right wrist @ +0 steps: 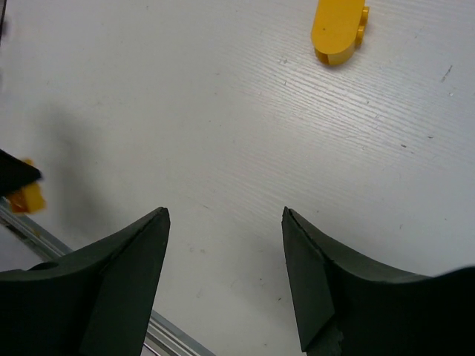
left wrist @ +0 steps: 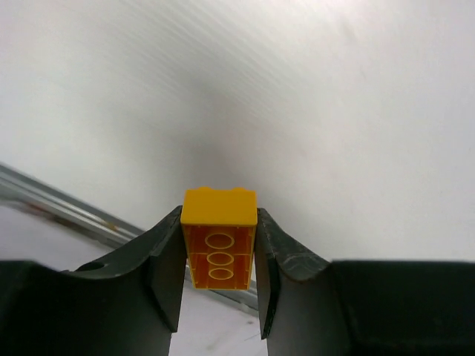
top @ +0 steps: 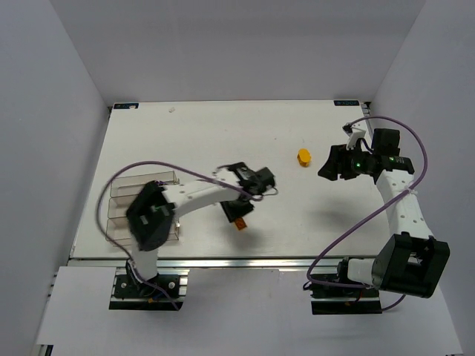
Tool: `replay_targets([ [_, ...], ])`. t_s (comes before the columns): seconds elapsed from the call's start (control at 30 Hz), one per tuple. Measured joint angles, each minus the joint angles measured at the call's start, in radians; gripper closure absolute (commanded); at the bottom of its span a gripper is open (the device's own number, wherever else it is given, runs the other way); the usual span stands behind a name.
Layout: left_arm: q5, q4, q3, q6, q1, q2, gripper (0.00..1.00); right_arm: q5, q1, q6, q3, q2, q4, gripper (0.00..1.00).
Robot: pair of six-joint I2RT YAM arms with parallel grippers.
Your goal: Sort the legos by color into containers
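Observation:
I will move my left gripper to the left in the top view next, over the container nearest the bar (top: 169, 232), to release the lego, because the lego is hanging above bare table.
My left gripper (top: 237, 217) is shut on an orange-yellow lego brick (left wrist: 219, 237), which hangs above the table near the front middle; the brick also shows in the top view (top: 240, 223) and at the left edge of the right wrist view (right wrist: 26, 197). My right gripper (top: 332, 167) is open and empty above the table at the right. A small yellow-orange block (top: 303, 156) lies on the table just left of it, seen too in the right wrist view (right wrist: 338, 30). The clear containers (top: 141, 204) stand in a row at the left, partly hidden by my left arm. No green or purple legos are in view.
The table's front metal rail (left wrist: 67, 208) runs below the held brick. Purple cables (top: 356, 219) loop over the table by both arms. White walls (top: 44, 111) enclose the table on three sides.

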Motion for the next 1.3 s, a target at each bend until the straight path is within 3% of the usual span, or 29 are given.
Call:
replay_targets([
  [0.17, -0.140, -0.058, -0.259, -0.063, 0.207, -0.466, 1.00, -0.013, 0.003, -0.006, -0.033, -0.006, 0.003, 0.34],
  [0.27, -0.221, -0.072, -0.355, -0.074, 0.323, -0.645, 1.00, -0.023, 0.006, -0.006, -0.037, -0.002, 0.005, 0.34],
  [0.47, -0.296, -0.094, -0.511, -0.069, 0.490, -0.671, 1.00, -0.031, 0.013, -0.009, -0.035, 0.026, 0.006, 0.34],
  [0.7, -0.366, -0.093, -0.541, -0.048, 0.617, -0.659, 0.94, -0.030, 0.013, -0.021, -0.033, 0.035, 0.006, 0.32],
  [0.8, -0.385, -0.093, -0.561, -0.041, 0.653, -0.651, 0.84, -0.034, 0.013, -0.023, -0.032, 0.037, 0.005, 0.23],
  [1.07, -0.369, -0.087, -0.651, -0.032, 0.684, -0.632, 0.26, 0.007, 0.039, -0.049, -0.004, 0.100, 0.038, 0.17],
  [1.17, -0.353, -0.094, -0.674, -0.031, 0.685, -0.632, 0.14, 0.072, 0.071, -0.048, 0.033, 0.175, 0.075, 0.17],
  [1.3, -0.343, -0.092, -0.674, -0.032, 0.693, -0.632, 0.11, 0.192, 0.127, -0.044, 0.133, 0.330, 0.124, 0.17],
])
